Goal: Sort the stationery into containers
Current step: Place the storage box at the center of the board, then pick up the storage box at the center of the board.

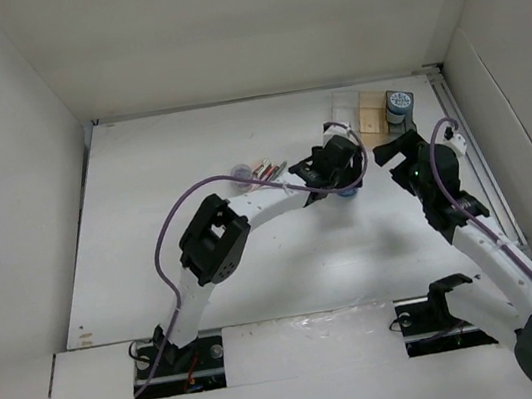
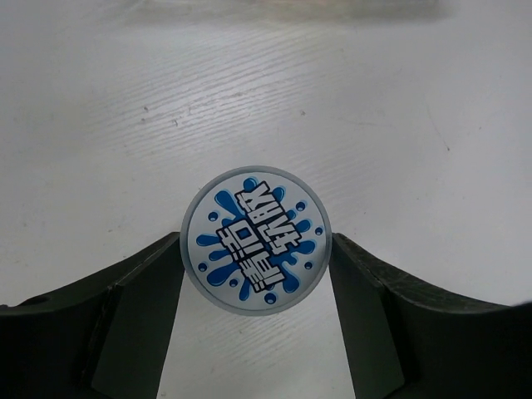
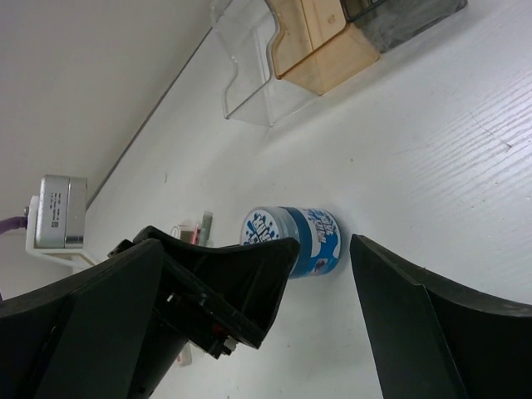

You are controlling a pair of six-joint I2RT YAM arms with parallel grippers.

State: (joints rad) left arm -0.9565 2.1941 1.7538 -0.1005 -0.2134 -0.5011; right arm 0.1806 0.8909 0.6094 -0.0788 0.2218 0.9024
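Observation:
My right gripper goes to the left in the top view and down around the blue-grey jar next. The jar stands upright below it on that side.
A short blue-grey jar with a blue splash lid stands upright on the white table, also in the right wrist view. My left gripper is above it, its fingers against both sides of the jar. My right gripper is open and empty, just right of the jar. The organiser tray stands at the back right, with a clear section, a tan section and a dark section. A second jar stands in the dark section. Pens and a small purplish pot lie left of my left gripper.
White walls enclose the table on three sides. A rail runs along the right edge beside my right arm. The tray's clear section and tan section show beyond the jar in the right wrist view. Purple cables hang over both arms.

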